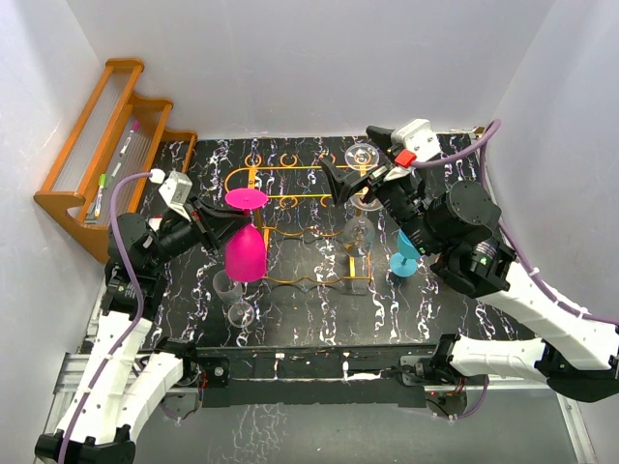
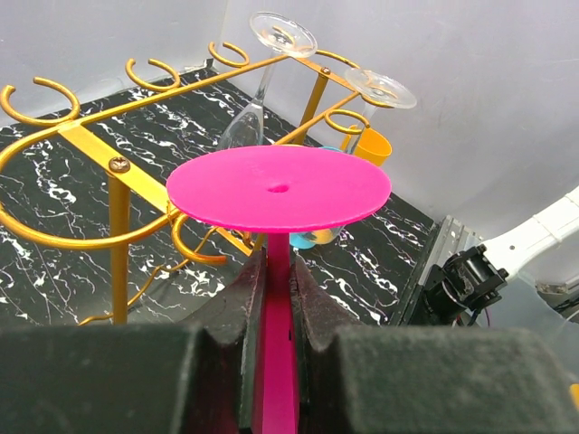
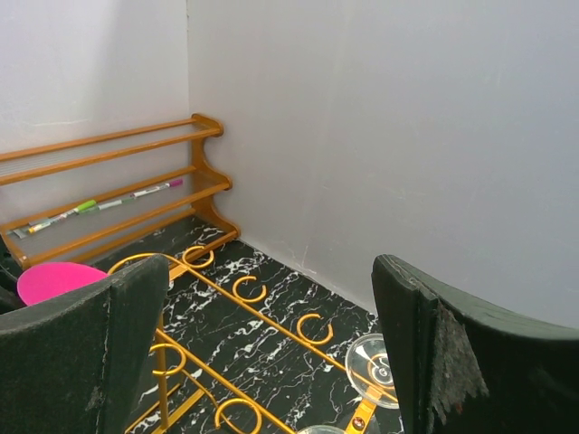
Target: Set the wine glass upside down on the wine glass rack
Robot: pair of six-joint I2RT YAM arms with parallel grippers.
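To get the glass's flat base point(image 2: 279, 188), still above the gold wire loop, down onto that loop, my left gripper should lower first, then open.
The pink wine glass point(image 1: 245, 249) is upside down, bowl down and flat base point(image 2: 279, 188) on top, at the left end of the wine glass rack point(image 1: 290, 228), a thin gold wire stand with open loops point(image 2: 109, 163). My left gripper point(image 1: 209, 218) is shut on the glass's stem point(image 2: 279, 298), just below the base. Whether the stem sits inside a loop I cannot tell. My right gripper point(image 1: 356, 162) hovers wide open over the rack's right end point(image 3: 249, 289), holding nothing.
Two clear glasses point(image 1: 363, 155) point(image 1: 360, 228) hang upside down at the rack's right end. A blue glass point(image 1: 404, 261) stands to its right, and one clear wine glass stands near the front left. An orange wooden rack point(image 1: 106, 155) with pens leans on the left wall.
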